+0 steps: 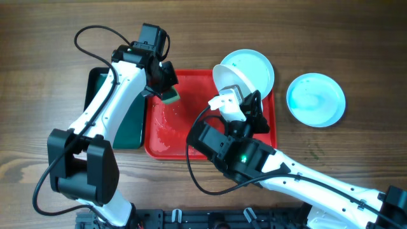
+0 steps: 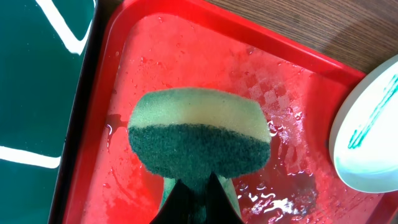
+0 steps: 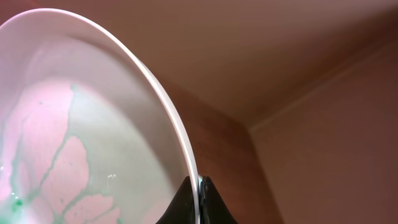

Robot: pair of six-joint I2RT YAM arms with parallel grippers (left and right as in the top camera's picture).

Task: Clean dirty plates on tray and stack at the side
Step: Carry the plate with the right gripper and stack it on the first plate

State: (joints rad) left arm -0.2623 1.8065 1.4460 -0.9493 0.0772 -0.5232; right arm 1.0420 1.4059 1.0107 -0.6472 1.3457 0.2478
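I will swing my right gripper to the right in the overhead view next and lower it, letting go of the white plate's rim over the pale blue plate (image 1: 316,100), because the pale blue plate is beside the tray.
My left gripper (image 1: 166,84) is shut on a green-and-yellow sponge (image 1: 170,96), held over the wet left part of the red tray (image 1: 166,137). In the left wrist view the sponge (image 2: 199,137) hangs just above the tray floor (image 2: 186,43) from my jaws (image 2: 198,193). My right gripper (image 1: 236,102) is shut on the rim of a white plate (image 1: 226,79) and holds it tilted on edge over the tray's right side. That plate (image 3: 74,137) shows teal streaks, with my jaws (image 3: 199,190) pinching its rim. A second plate (image 1: 257,63) lies behind it. A third, pale blue plate (image 1: 316,100) rests on the table to the right.
A dark green tray (image 1: 130,124) lies against the red tray's left edge, partly under my left arm; it also shows in the left wrist view (image 2: 37,93). The smeared plate (image 2: 367,137) shows at the right of that view. The table is brown wood.
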